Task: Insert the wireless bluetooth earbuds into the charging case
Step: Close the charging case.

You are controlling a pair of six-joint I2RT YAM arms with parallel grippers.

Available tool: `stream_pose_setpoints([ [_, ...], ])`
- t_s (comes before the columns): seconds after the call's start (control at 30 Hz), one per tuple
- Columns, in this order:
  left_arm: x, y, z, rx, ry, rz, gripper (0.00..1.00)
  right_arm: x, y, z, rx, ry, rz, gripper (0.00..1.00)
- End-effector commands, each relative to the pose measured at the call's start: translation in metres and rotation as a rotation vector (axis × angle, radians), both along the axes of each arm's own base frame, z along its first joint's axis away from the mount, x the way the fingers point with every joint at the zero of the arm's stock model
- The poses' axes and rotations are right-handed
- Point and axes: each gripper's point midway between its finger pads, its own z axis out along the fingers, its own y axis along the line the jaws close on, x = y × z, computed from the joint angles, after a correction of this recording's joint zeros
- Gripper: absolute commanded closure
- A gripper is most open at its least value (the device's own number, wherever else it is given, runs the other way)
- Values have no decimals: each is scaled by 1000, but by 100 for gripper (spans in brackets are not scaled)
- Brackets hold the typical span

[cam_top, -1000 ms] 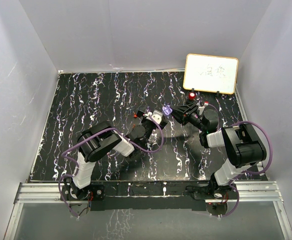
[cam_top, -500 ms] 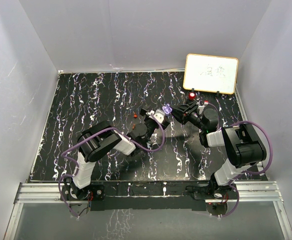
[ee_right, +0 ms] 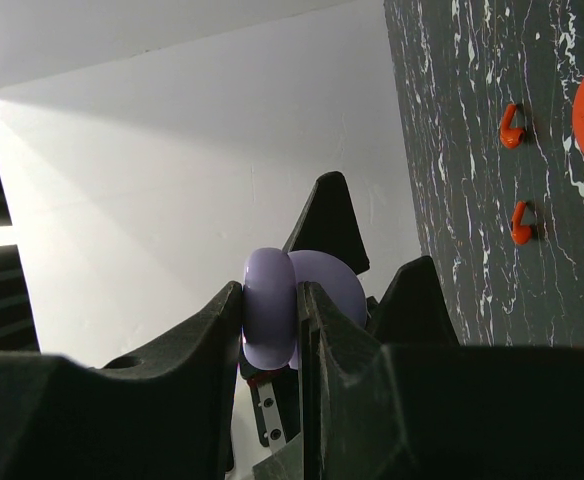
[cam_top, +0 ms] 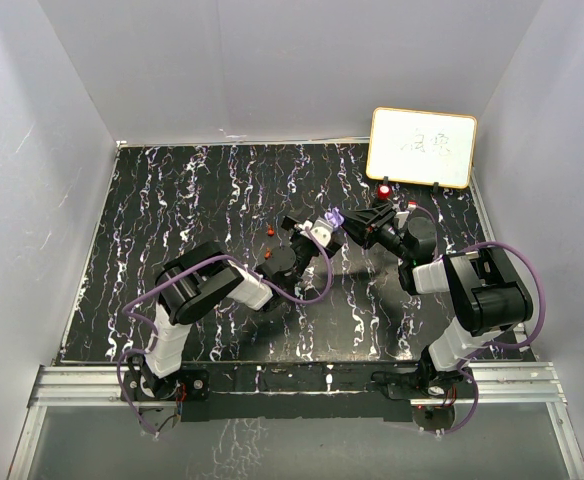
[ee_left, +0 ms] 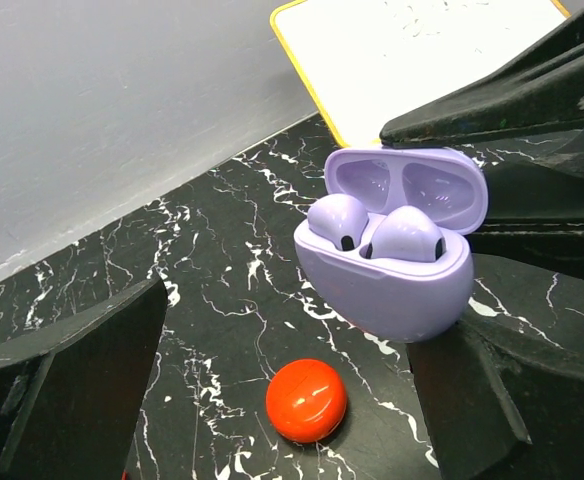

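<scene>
My right gripper moves down to the bare tabletop beside the round red case next and releases the purple case [cam_top: 333, 217], since both earbuds are seated and that spot lies below.
The purple charging case [ee_left: 387, 260] hangs open above the table, with two pale purple earbuds [ee_left: 404, 235] seated in its wells. My right gripper [ee_right: 270, 290] is shut on the purple case [ee_right: 269, 310], gripping it from the side; seen from above, that right gripper [cam_top: 349, 222] holds the case [cam_top: 333, 217] near mid-table. My left gripper [ee_left: 287, 330] is open just in front of and below the case, its fingers [ee_left: 72, 370] spread wide and holding nothing. Two red earbuds [ee_right: 512, 125] lie loose on the table.
A round red case [ee_left: 307, 400] sits closed on the marbled black table [cam_top: 172, 220], below the purple case. A yellow-framed whiteboard [cam_top: 422, 147] leans against the back right wall. Grey walls enclose the table on three sides.
My left gripper has edged slightly closer to the purple case. The right gripper and the case have stayed almost still.
</scene>
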Motion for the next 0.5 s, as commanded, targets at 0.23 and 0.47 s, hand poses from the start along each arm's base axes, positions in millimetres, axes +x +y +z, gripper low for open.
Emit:
stream_pose_setpoints([
  [0.23, 3, 21, 50, -64, -108, 91, 1, -4, 1, -1, -19, -44, 4, 100],
  [0.47, 1, 26, 57, -63, -119, 101, 1, -5, 1, -7, -29, -35, 4, 100],
])
